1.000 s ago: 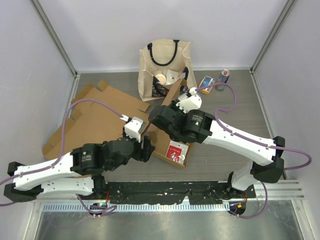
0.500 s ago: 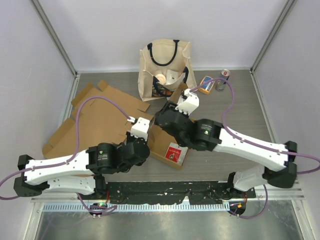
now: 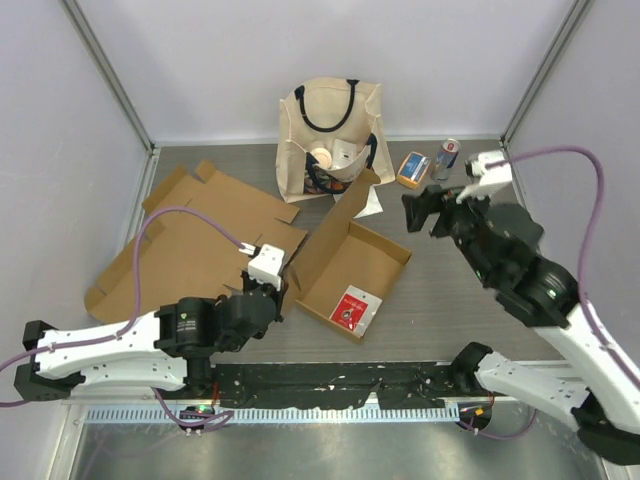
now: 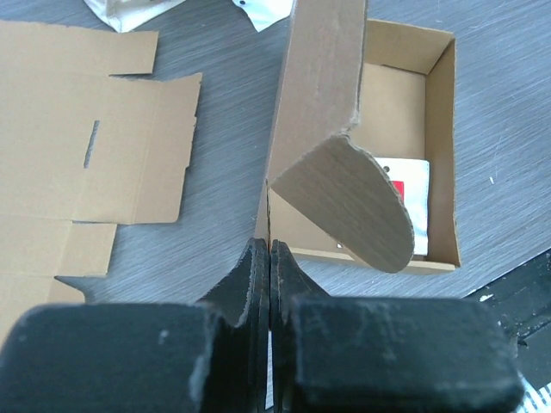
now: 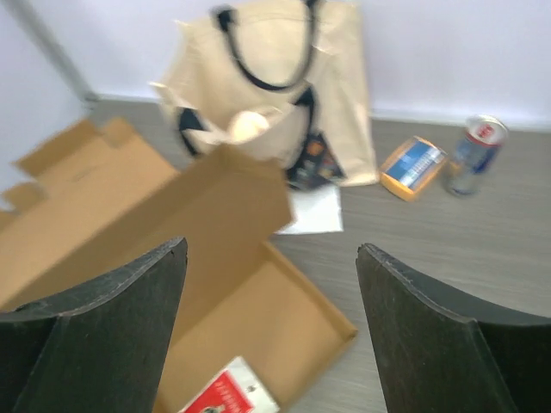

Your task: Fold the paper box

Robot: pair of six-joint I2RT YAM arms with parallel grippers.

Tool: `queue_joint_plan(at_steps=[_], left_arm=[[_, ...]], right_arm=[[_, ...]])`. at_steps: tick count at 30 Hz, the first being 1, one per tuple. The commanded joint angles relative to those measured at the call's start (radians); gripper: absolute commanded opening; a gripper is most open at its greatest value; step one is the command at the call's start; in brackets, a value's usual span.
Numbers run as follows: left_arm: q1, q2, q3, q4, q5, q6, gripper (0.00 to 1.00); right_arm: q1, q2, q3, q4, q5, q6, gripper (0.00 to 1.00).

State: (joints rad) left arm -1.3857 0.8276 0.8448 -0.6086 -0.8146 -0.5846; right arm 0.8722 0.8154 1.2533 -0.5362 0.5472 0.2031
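Observation:
The lid flap's far end stands free near the tote bag, so my right gripper will move across and down, turn toward the lid flap, and close on that end.
The paper box lies as an open brown tray mid-table, its lid flap standing up along the left side. A rounded tab hangs off that flap over the tray. A red and white card lies inside. My left gripper is shut, its tips meeting right at the box's near left corner edge. The lid flap's edge is held between them. My right gripper hovers open to the right of the box, empty, with the tray below its fingers.
A flat cardboard sheet covers the table's left side. A cream tote bag stands at the back, white paper before it. An orange and blue packet and a can sit at the back right. Walls enclose three sides.
My right gripper opened, let go of the box and swung up and away to the right. My left gripper shut and drew back toward the box's near left corner.

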Motion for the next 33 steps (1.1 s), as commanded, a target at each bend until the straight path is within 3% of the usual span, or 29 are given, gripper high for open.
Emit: queue_joint_plan(at_steps=[1,2,3,5,7,9,11,12,13,15,19,29,33], left_arm=[[-0.003,-0.033,-0.015,0.012,0.005,0.026,0.0],[-0.001,-0.041,-0.015,0.006,0.0,0.025,0.0],[-0.001,-0.048,-0.022,-0.003,-0.003,0.016,0.0],[-0.001,-0.068,-0.029,-0.005,-0.001,0.009,0.0],[0.001,-0.08,-0.035,-0.008,-0.009,0.002,0.0],[0.002,-0.081,-0.02,-0.046,-0.027,-0.036,0.0],[0.002,-0.078,0.0,-0.089,-0.044,-0.067,0.0],[0.002,-0.077,0.007,-0.097,-0.038,-0.072,0.0],[0.002,-0.079,0.01,-0.105,-0.028,-0.075,0.0],[0.004,-0.085,0.013,-0.114,-0.021,-0.083,0.0],[0.005,-0.108,0.007,-0.092,-0.008,-0.07,0.0],[0.004,-0.082,0.03,-0.105,0.089,-0.072,0.0],[0.005,-0.081,0.03,-0.106,0.104,-0.081,0.0]], right_arm=[[-0.457,0.177,-0.164,0.136,-0.532,-0.062,0.82],[-0.523,0.2,-0.192,0.177,-0.748,-0.067,0.81],[-0.56,0.237,-0.251,0.29,-0.847,-0.082,0.81],[-0.605,0.251,-0.316,0.408,-0.958,-0.114,0.85],[-0.622,0.283,-0.406,0.594,-0.964,-0.172,0.92],[-0.682,0.355,-0.41,0.689,-1.117,-0.183,0.91],[-0.77,0.49,-0.408,0.804,-1.391,-0.093,0.84],[-0.788,0.536,-0.414,0.969,-1.484,-0.04,0.84],[-0.799,0.627,-0.388,1.001,-1.553,0.025,0.81],[-0.805,0.726,-0.265,0.902,-1.634,-0.01,0.76],[-0.805,0.864,-0.195,1.039,-1.655,0.061,0.77],[-0.708,1.084,0.138,0.853,-1.716,-0.03,0.76],[-0.684,1.139,0.213,0.748,-1.702,-0.138,0.76]])
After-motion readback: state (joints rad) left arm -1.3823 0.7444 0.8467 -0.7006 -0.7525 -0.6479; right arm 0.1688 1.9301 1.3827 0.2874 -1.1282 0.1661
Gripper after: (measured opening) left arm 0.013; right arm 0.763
